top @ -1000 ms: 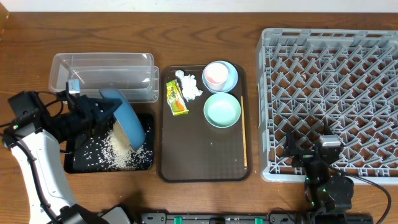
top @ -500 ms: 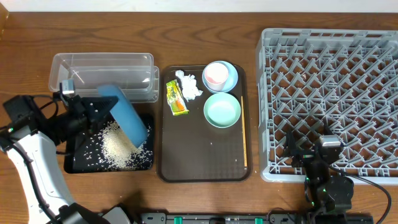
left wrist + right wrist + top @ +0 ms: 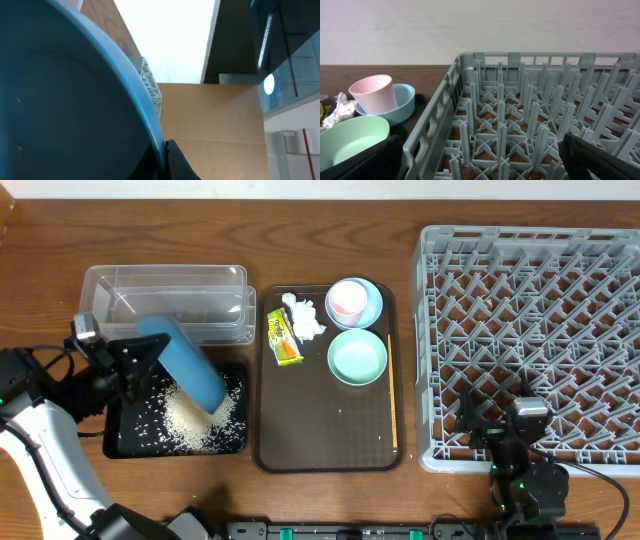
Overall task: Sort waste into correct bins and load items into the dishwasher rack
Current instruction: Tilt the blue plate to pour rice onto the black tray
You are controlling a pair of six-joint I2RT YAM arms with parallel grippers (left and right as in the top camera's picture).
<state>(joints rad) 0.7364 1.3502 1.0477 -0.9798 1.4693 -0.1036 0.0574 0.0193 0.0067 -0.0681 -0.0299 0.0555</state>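
Note:
Next, the left gripper swings over the near half of the brown serving tray, which is bare. It turns the bowl upright, lowers it and releases the bowl's rim.
My left gripper is shut on the rim of the large blue bowl, which hangs tipped on edge over the black tray. A heap of rice lies in that tray. In the left wrist view the bowl fills the left half of the frame, its rim pinched at the gripper. The tissue, snack wrapper, mint-green bowl, and pink cup inside the light-blue bowl sit on the brown serving tray. A chopstick lies along its right edge. My right gripper stands open and empty over the dishwasher rack.
The clear tub stands behind the black tray, close to the raised bowl. The right wrist view looks across the rack's pegs toward the pink cup, mint-green bowl and tissue. The rack's front wall sits near the table edge.
The left arm has drawn back to the left with the blue bowl, which has tipped further and swung leftward over the black tray. The right arm has not moved.

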